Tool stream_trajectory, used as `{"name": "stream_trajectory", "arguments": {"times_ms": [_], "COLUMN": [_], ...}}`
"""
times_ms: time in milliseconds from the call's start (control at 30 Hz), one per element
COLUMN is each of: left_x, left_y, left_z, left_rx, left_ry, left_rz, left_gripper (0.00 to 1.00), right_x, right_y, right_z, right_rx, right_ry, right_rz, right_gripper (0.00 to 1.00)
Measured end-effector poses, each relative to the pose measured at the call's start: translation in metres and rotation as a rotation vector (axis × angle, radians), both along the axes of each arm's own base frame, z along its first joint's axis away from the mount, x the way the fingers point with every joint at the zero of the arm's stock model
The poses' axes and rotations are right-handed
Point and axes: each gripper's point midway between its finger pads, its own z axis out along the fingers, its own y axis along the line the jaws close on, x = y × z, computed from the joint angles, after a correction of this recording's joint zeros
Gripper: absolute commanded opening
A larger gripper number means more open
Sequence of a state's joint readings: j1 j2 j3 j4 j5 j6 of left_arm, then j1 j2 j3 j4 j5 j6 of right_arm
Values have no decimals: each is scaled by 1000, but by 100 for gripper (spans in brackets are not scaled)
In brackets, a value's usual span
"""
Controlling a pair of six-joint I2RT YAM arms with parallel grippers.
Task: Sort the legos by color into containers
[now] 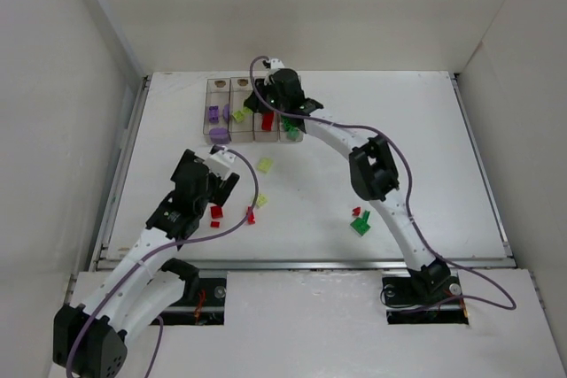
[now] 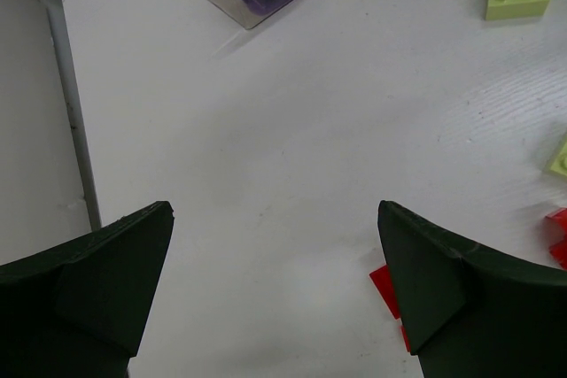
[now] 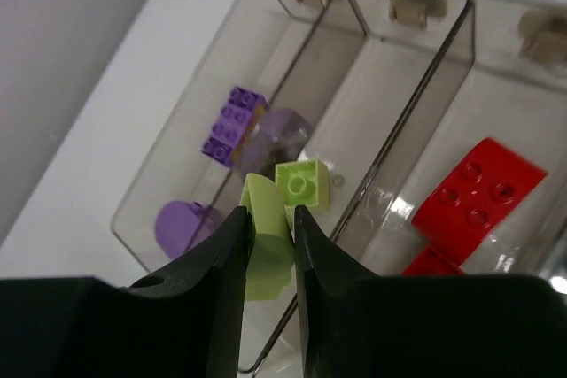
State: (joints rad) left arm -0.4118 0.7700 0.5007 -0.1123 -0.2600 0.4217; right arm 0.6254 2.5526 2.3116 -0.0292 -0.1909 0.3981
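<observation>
The loose yellow-green lego nearest the bins is below my left gripper and to its right in the top view. My left gripper moves across and down onto it next.
Four clear bins (image 1: 229, 86) stand in a row at the table's back. My right gripper (image 3: 270, 219) is shut on a pale yellow-green lego (image 3: 266, 241) and holds it above the second bin from the left (image 3: 390, 68), where another yellow-green brick (image 3: 303, 185) lies. The first bin holds purple legos (image 3: 232, 123), the third red ones (image 3: 478, 196). In the top view the right gripper (image 1: 266, 97) hangs over the bins. My left gripper (image 2: 275, 258) is open and empty, low over the table, with a red lego (image 2: 386, 289) by its right finger. Loose red (image 1: 216, 212), yellow-green (image 1: 265, 165) and green (image 1: 361, 225) legos lie on the table.
A raised rail (image 2: 71, 121) runs along the table's left edge, near the left gripper. White walls enclose the table on the left, back and right. The right arm's cable (image 1: 354, 127) loops above the table's middle.
</observation>
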Motion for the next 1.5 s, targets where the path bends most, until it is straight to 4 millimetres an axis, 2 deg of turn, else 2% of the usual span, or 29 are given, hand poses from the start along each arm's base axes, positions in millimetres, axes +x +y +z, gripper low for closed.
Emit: {"name": "stream_trajectory", "arguments": {"times_ms": [67,133,167,200,233,300,467,567,633,700,800,900,967,1033,1100,1200,1300,1400,1500], "left_x": [0,0,0,0,1,1,1,0,-3,-6,-8,6,24,40,48,52,58,66,74], "left_y": [3,5,5,6,6,7,4,-3,-14,-32,-66,-102,-124,-141,-151,-160,-159,-154,-147], "left_z": [-2,-3,-3,-3,-3,-3,-3,-6,-9,-10,-5,9,16,13,0,-29,-58,-79,-84], "left_rx": [-1,-5,-7,-8,-10,-11,-21,-25,-14,-9,-27,-88,-130,-168,-182,-169,-137,-120,-118], "left_ry": [3,3,2,2,0,-1,4,18,52,98,184,250,285,326,381,482,566,606,603], "left_rz": [12,23,26,29,30,35,17,-28,-106,-220,-401,-507,-533,-538,-531,-508,-440,-351,-284], "left_gripper": [100,100,100,100,100,100,100,100,100,100,100,100,100,100,100,100,100,100,100], "right_x": [0,-5,-7,-9,-9,-12,-23,-33,-45,-62,-90,-109,-114,-113,-109,-107,-109,-107,-102], "right_y": [7,12,15,17,19,28,34,30,20,5,-28,-75,-110,-140,-161,-176,-185,-193,-203], "right_z": [-30,-51,-54,-52,-49,-33,-15,1,22,50,106,152,165,164,149,109,74,67,68], "right_rx": [-12,-24,-21,-13,-2,20,24,4,-12,-30,-29,-17,-24,-44,-75,-133,-187,-200,-200], "right_ry": [43,83,90,93,93,55,23,1,-19,-43,-120,-192,-213,-220,-197,-131,-58,-40,-47], "right_rz": [9,20,27,33,36,58,122,155,167,175,170,113,44,-31,-82,-112,-118,-122,-134], "right_gripper": [22,37,49,84,100,100,100,100,100,100,100,100,100,100,100,100,100,100,100]}}
